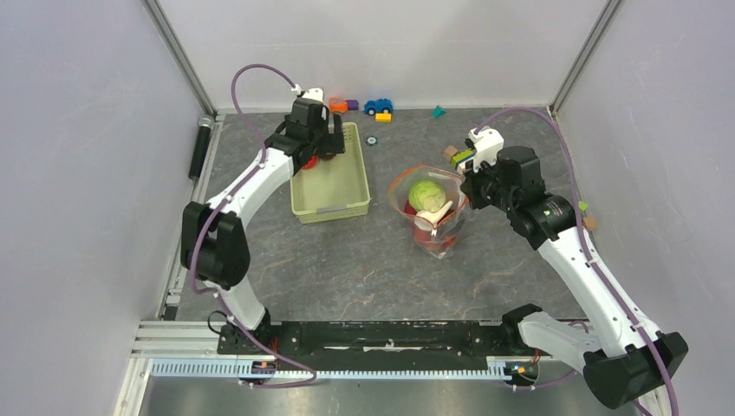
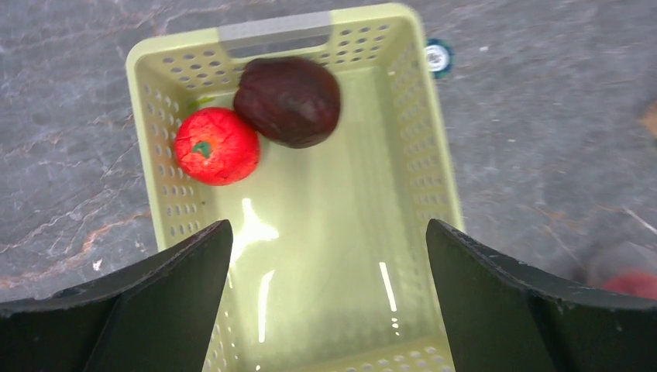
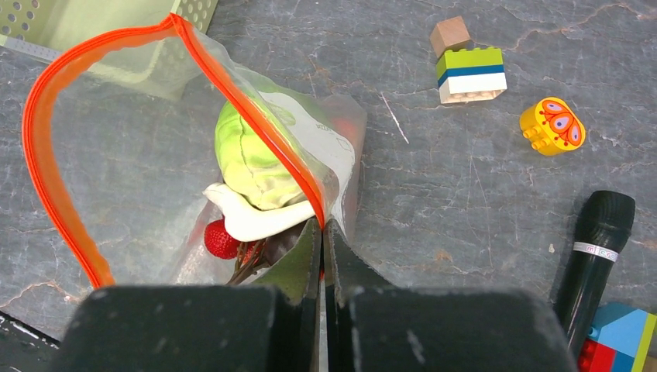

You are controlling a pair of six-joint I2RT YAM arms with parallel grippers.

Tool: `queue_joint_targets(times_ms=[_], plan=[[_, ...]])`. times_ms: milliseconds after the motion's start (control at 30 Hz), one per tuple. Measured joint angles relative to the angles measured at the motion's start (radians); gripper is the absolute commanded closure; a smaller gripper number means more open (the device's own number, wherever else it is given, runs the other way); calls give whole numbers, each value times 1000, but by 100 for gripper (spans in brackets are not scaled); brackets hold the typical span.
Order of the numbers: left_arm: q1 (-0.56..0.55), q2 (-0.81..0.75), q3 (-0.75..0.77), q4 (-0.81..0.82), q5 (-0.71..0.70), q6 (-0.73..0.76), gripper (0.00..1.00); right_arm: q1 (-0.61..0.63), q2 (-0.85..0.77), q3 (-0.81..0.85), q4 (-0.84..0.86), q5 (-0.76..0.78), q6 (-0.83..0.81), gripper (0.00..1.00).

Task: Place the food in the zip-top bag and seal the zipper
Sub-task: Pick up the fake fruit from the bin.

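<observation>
My left gripper lowers around the red peach-like fruit next, since the fruit lies below it and to its left in the top view, still outside the bag.
The clear zip-top bag (image 1: 432,208) stands mid-table with its mouth held wide, the orange-red zipper (image 3: 46,155) looping round it. Inside lie a green cabbage (image 3: 252,155) and a red strawberry (image 3: 221,239). My right gripper (image 3: 322,226) is shut on the bag's mouth edge at the zipper. My left gripper (image 2: 329,232) hangs open over the pale green basket (image 2: 434,147), nothing between its fingers. In the basket's far corner rest a red peach-like fruit (image 2: 217,146) and a dark purple piece (image 2: 288,101), touching each other.
Toy blocks (image 3: 469,66), a yellow block (image 3: 552,125) and a black marker-like cylinder (image 3: 593,260) lie right of the bag. A toy car (image 1: 378,106) and more blocks (image 1: 342,105) sit by the back wall. A small round wheel-like piece (image 2: 438,56) lies just outside the basket.
</observation>
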Motion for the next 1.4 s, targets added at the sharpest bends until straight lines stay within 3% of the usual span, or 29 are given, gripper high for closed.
queue_joint_targets(times_ms=[333, 533, 1200, 1400], plan=[[94, 180, 61, -27, -49, -7, 0, 0, 0, 0, 0, 11, 0, 100], [129, 260, 125, -29, -42, -7, 6, 0, 0, 0, 0, 11, 0, 100], [156, 419, 212, -60, -32, -6, 12, 0, 0, 0, -1, 29, 0, 100], [164, 452, 218, -60, -15, -6, 21, 0, 0, 0, -1, 30, 0, 100]])
